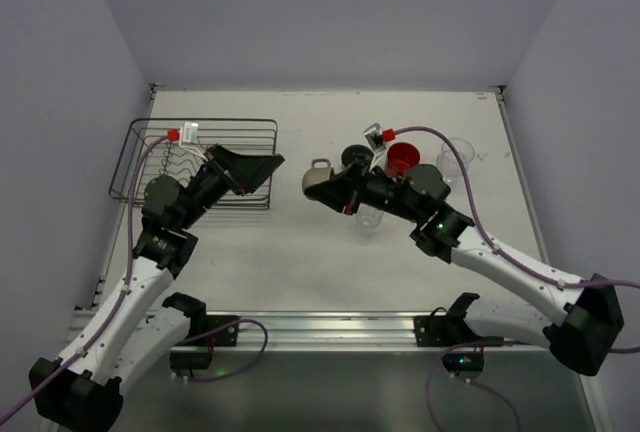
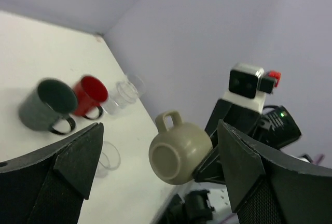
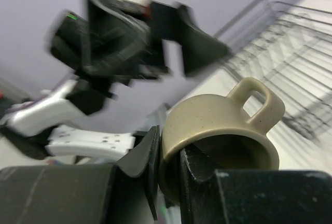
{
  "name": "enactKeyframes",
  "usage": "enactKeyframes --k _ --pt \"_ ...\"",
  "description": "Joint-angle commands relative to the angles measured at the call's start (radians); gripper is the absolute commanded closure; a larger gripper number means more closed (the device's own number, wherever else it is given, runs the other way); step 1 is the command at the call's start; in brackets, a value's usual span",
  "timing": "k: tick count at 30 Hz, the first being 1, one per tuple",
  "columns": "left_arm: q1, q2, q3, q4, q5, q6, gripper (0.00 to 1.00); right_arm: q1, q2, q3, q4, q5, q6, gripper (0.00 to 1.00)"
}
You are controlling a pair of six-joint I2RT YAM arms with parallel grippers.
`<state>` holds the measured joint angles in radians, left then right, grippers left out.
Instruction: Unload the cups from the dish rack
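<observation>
The cup lies sideways, so next I should swing my right gripper past the small clear tumbler [image 1: 369, 217], turn its fingertips down and lower to the tabletop to release the cup.
My right gripper [image 1: 336, 190] is shut on the rim of the small olive-grey cup [image 1: 318, 176], one finger inside and one outside [image 3: 170, 167]. It holds the cup [image 3: 218, 125] on its side above the table, between the arms. My left gripper [image 1: 256, 172] is open and empty at the right end of the dish rack [image 1: 195, 162], facing the cup [image 2: 179, 151]. The dark grey-green mug [image 1: 355, 159], red mug [image 1: 402, 159], clear glass mug [image 1: 457, 157] and small clear tumbler [image 1: 369, 217] stand on the table at the right. No cup shows in the rack.
The rack's wire rim [image 3: 290, 53] shows behind the cup in the right wrist view. The standing mugs crowd the table under and behind my right arm. Walls close in the back and both sides.
</observation>
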<state>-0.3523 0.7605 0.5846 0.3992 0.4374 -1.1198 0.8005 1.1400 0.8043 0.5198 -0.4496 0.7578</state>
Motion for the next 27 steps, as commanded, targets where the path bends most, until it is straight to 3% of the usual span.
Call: enactKeyframes --k 1,5,10,18,27 --pt "-0.001 -0.024 0.233 -0.417 -0.094 0.413 0.04 -0.006 -0.158 0.078 -0.562 0.367 -0.280 1.00" --pt "-0.001 -0.053 0.288 -0.656 -0.172 0.599 0.00 -0.059 -0.302 0.030 -0.826 0.616 -0.337 1.00" --pt "-0.001 -0.105 0.230 -0.740 -0.181 0.727 0.00 -0.250 -0.372 -0.056 -0.978 0.635 -0.338 1.00" --pt "-0.001 -0.242 0.069 -0.746 -0.232 0.788 0.00 -0.309 -0.134 -0.024 -0.998 0.632 -0.322 1.00" --pt "0.001 -0.285 0.073 -0.752 -0.203 0.799 0.00 -0.342 0.104 -0.005 -1.008 0.620 -0.314 0.97"
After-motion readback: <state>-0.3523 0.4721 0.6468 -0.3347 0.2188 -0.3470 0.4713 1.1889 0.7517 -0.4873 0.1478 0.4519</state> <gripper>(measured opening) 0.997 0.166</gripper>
